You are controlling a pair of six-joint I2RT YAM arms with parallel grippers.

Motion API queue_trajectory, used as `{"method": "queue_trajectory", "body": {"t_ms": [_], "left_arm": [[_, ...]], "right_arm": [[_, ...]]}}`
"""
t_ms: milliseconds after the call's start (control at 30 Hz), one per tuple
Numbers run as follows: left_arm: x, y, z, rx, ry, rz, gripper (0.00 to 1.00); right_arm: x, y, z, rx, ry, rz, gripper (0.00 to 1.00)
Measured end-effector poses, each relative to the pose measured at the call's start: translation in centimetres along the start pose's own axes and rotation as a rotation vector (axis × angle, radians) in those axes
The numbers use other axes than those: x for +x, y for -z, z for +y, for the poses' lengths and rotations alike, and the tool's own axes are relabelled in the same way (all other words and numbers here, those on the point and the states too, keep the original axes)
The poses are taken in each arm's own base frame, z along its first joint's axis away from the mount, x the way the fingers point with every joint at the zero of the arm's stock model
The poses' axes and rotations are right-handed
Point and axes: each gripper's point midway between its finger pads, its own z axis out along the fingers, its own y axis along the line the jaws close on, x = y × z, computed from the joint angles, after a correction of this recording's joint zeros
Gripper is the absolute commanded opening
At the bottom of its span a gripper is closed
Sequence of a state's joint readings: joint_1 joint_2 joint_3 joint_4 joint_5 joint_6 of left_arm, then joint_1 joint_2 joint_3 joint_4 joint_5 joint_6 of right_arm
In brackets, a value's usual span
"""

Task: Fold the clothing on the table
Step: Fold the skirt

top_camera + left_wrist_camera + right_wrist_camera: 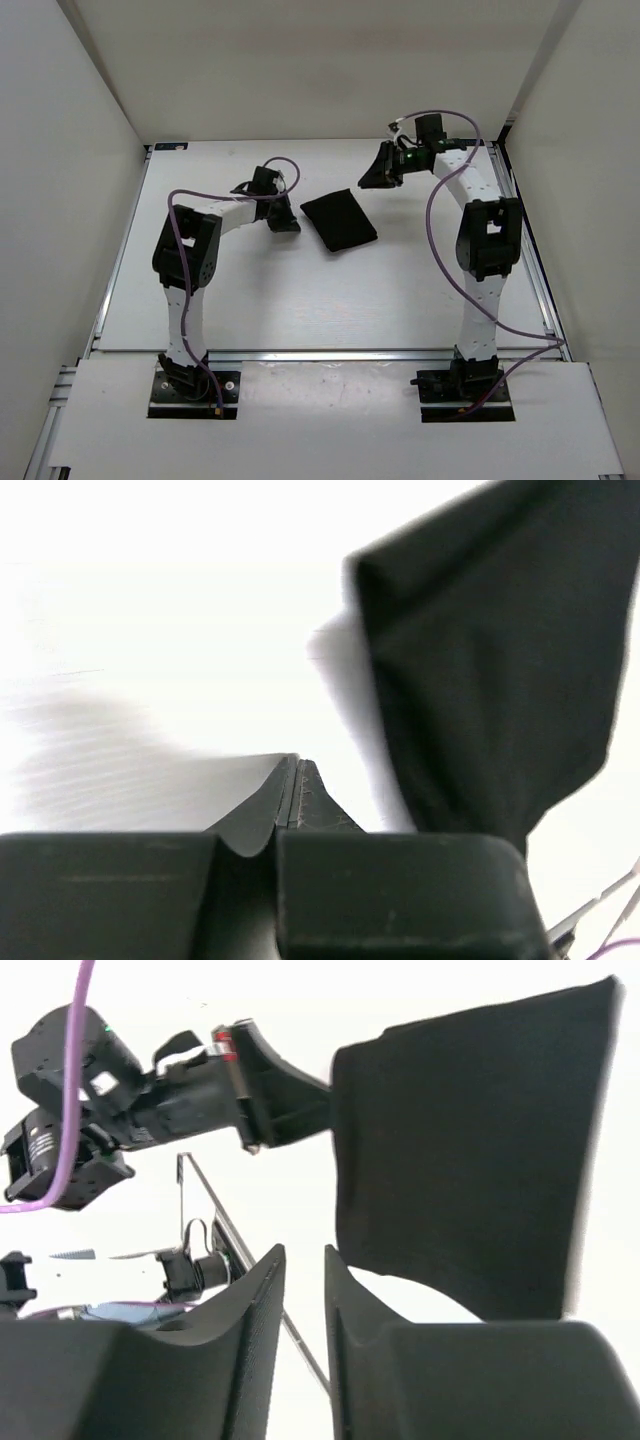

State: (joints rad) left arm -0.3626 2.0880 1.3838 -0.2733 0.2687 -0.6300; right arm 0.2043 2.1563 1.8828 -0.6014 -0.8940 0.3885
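My left gripper has the clothing to its right in the top view. Next, it should move over the clothing, then up and away to release its empty fingers.
The clothing is a small folded black cloth lying flat near the middle of the white table. My left gripper rests just left of the cloth and is shut on nothing. In the left wrist view its jaws press together over bare table, with the clothing to the right. My right gripper hovers behind the cloth's far right corner. The right wrist view shows that gripper open by a narrow gap with nothing in it, and the clothing ahead on the right.
White walls close in the table on the left, back and right. A silver rail runs along the near edge, and another along the right side. The left arm shows in the right wrist view.
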Motion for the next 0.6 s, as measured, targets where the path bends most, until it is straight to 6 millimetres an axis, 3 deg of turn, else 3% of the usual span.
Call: {"method": "queue_trajectory", "body": {"t_ms": [100, 233, 300, 400, 500, 600], "left_arm": [[-1.5, 1.4, 1.9, -0.043, 0.027, -0.022, 0.02], [-4.1, 4.1, 1.6, -0.017, 0.051, -0.073, 0.01], [-5.6, 5.0, -0.4, 0.039, 0.045, -0.101, 0.02], [-6.7, 5.7, -5.3, 0.181, 0.021, -0.124, 0.02], [-5.5, 6.0, -10.1, 0.318, -0.002, -0.1, 0.02], [-3.5, 5.2, -13.0, 0.397, -0.015, -0.053, 0.01]], "right_arm": [[-1.2, 0.4, -1.2, 0.005, -0.02, -0.026, 0.24], [-0.2, -2.5, -3.8, 0.007, -0.079, 0.026, 0.22], [1.0, -4.3, -5.4, 0.014, -0.126, 0.066, 0.2], [3.2, -6.3, -7.9, 0.033, -0.21, 0.126, 0.19], [4.9, -6.9, -9.8, 0.053, -0.283, 0.161, 0.19], [5.2, -6.7, -10.4, 0.06, -0.315, 0.164, 0.19]]}}
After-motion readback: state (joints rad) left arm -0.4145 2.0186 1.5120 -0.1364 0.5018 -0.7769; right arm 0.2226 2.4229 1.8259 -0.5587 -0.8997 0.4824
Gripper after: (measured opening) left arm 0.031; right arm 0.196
